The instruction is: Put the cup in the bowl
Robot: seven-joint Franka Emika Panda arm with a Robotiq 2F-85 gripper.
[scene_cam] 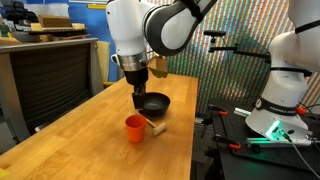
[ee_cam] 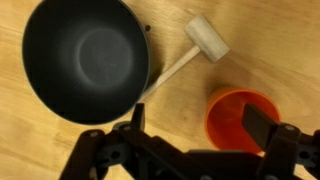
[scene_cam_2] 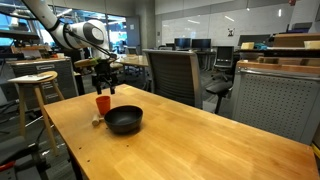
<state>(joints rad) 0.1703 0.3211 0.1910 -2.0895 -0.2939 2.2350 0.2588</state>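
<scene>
The robot should next lower its gripper to straddle the cup's bowl-side rim [scene_cam: 142, 118] [ee_cam: 209, 116], which lies below the gripper, between its open fingers, with one fingertip already over the cup's opening.
The orange-red cup [scene_cam: 134, 128] stands upright on the wooden table, next to the black bowl [scene_cam: 153, 103]. Both also show in the other exterior view, cup [scene_cam_2: 103, 104] and bowl [scene_cam_2: 124, 120]. My gripper [scene_cam: 139, 92] hangs above them, open and empty. In the wrist view the bowl [ee_cam: 85, 58] is at the upper left and empty, and the cup [ee_cam: 232, 118] is at the lower right. The open gripper [ee_cam: 200, 122] straddles the cup's left side, with the right finger over the cup's mouth. I see no contact.
A small pale wooden block on a stick [ee_cam: 205, 40] lies between bowl and cup, also seen in an exterior view [scene_cam: 157, 126]. The table's edge [scene_cam: 190, 140] is some way off from the cup. Office chairs [scene_cam_2: 170, 70] and a stool [scene_cam_2: 35, 85] stand around.
</scene>
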